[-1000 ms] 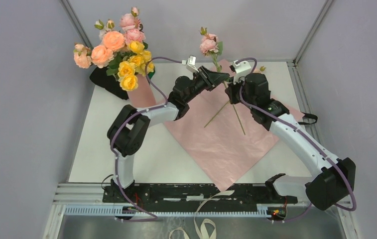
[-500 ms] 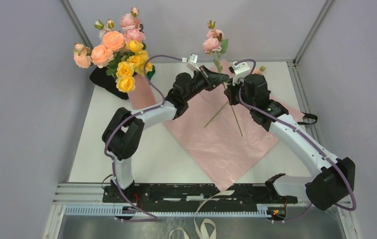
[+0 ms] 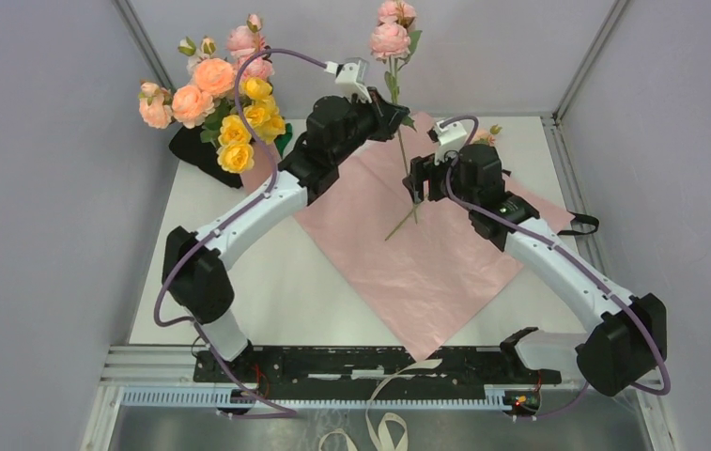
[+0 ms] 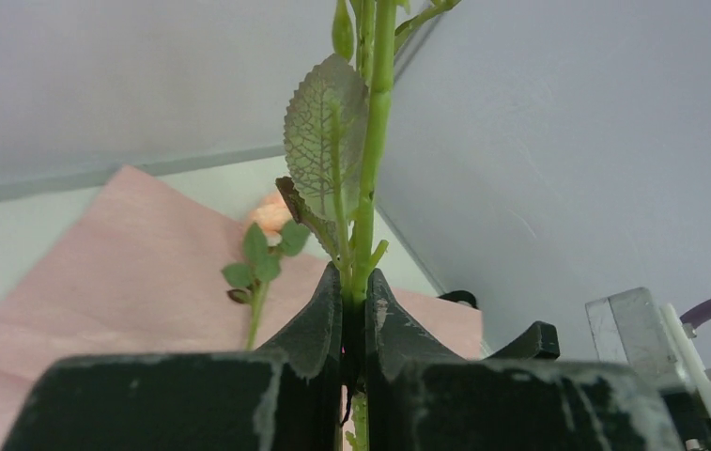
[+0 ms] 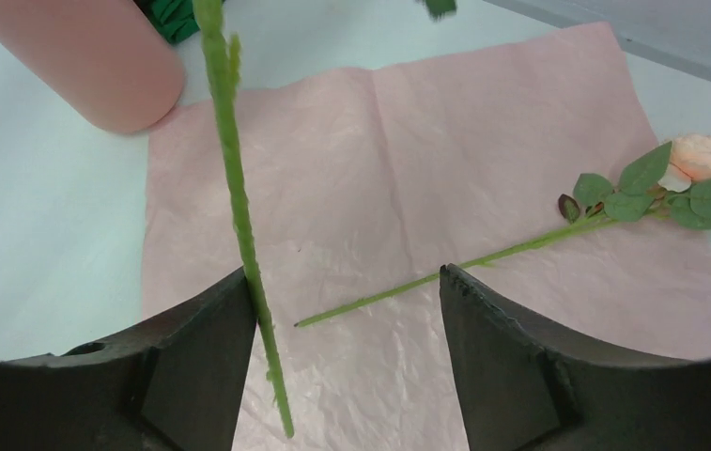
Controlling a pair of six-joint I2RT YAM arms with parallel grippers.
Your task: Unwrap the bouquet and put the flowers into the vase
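Next, my left gripper raises the long stem over the flowers of the salmon-pink vase, to the gripper's left in the top view, lowers the stem inside and releases.
My left gripper is shut on a green stem and holds it upright above the table's back, with pink roses at its top. The stem's lower end hangs beside the left finger of my open right gripper. The salmon-pink vase at the back left carries peach and yellow flowers; my left arm partly covers it. The bouquet's pink paper lies spread flat. A second flower lies on the paper, with its stem pointing forward.
A black cloth lump sits behind the vase. A black ribbon lies at the paper's right corner. White ribbon trails over the table's front rail. Grey walls enclose the table on three sides.
My right gripper has opened and let go of the stem. The left gripper has shut on the stem and lifted it up and slightly left.
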